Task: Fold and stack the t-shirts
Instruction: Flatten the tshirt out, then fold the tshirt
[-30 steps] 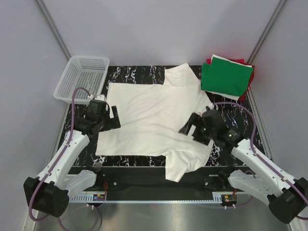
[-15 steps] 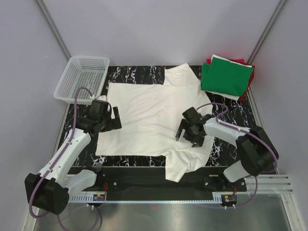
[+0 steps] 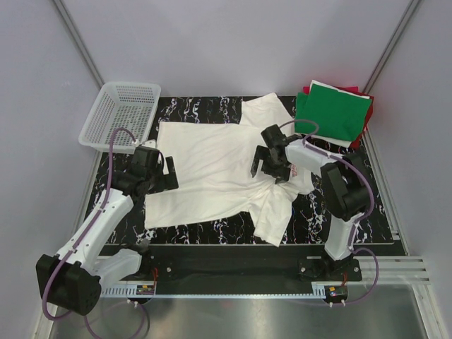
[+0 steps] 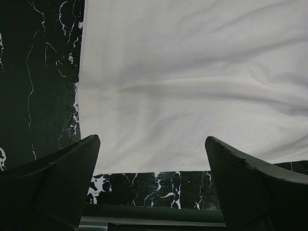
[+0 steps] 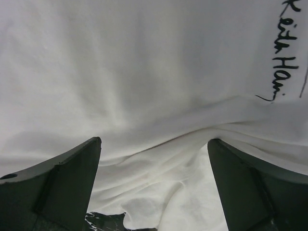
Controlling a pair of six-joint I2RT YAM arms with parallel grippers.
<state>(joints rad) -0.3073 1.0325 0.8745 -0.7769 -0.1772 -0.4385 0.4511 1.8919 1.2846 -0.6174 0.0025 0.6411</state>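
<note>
Next, my right gripper goes back onto the near sleeve, close to its end, because that sleeve lies bunched with creases at its base.
A cream-white t-shirt point(image 3: 212, 169) lies spread on the black marbled table point(image 3: 332, 212), with one sleeve point(image 3: 277, 220) at the near right and one point(image 3: 265, 111) at the back. My left gripper point(image 3: 168, 175) is open at the shirt's left edge, and in its wrist view point(image 4: 151, 138) the hem lies between the fingers. My right gripper point(image 3: 268, 171) is open over the shirt's rumpled right side point(image 5: 159, 192), near black handwritten print point(image 5: 279, 53). Folded green point(image 3: 332, 111) and red point(image 3: 353, 92) t-shirts are stacked at the back right.
A white plastic mesh basket point(image 3: 120, 113) stands at the back left corner. The table's near edge and metal rail point(image 3: 226, 279) run in front of the arm bases. Grey walls close in on three sides.
My right gripper has moved from the shirt's near right side back toward the middle. The shirt's near right part and sleeve have shifted back and right. The left arm has barely moved.
</note>
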